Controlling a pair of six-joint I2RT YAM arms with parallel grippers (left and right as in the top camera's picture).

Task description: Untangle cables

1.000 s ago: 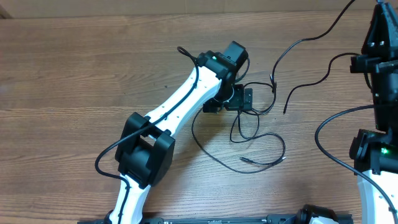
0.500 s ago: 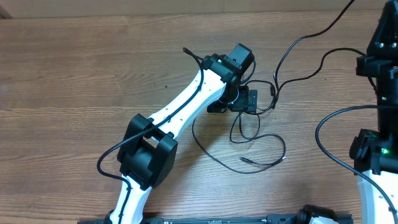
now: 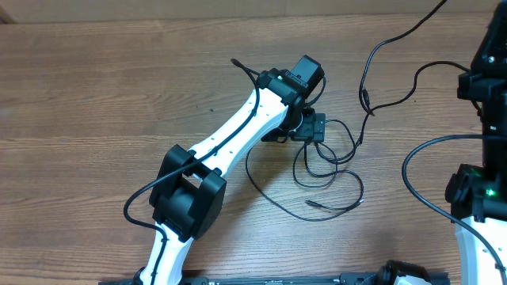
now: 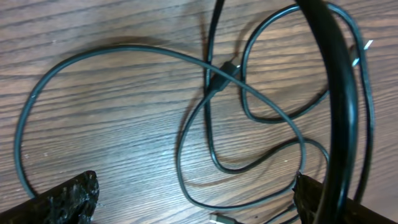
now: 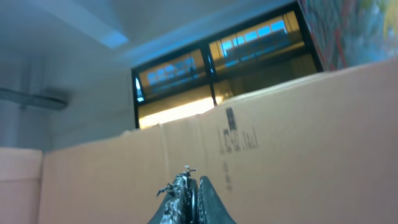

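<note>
My right gripper will next swing to the right in the overhead view, tip down and let go over bare tabletop, once the cable is well clear of the tangle.
Several thin black cables (image 3: 329, 162) lie tangled in loops on the wooden table. My left gripper (image 3: 305, 131) hovers low over the left edge of the tangle. In the left wrist view it (image 4: 193, 200) is open, with loops of the cables (image 4: 211, 124) and a silvery plug end (image 4: 221, 219) on the table between its fingers. One cable strand (image 3: 396, 39) rises from the tangle toward the top right. My right gripper (image 5: 194, 182) is raised high and shut on a thin black cable (image 5: 193, 198), facing a cardboard wall.
The right arm's black links (image 3: 487, 79) and its own thick wire (image 3: 412, 170) fill the right edge. Loose cable ends (image 3: 310, 203) lie near the front of the tangle. A cardboard wall (image 3: 238, 9) borders the table's far side.
The lifted cable strands and a small plug have moved up and to the right, pulled away from the tangle. The left gripper shifted slightly right a second ago, then stayed.
</note>
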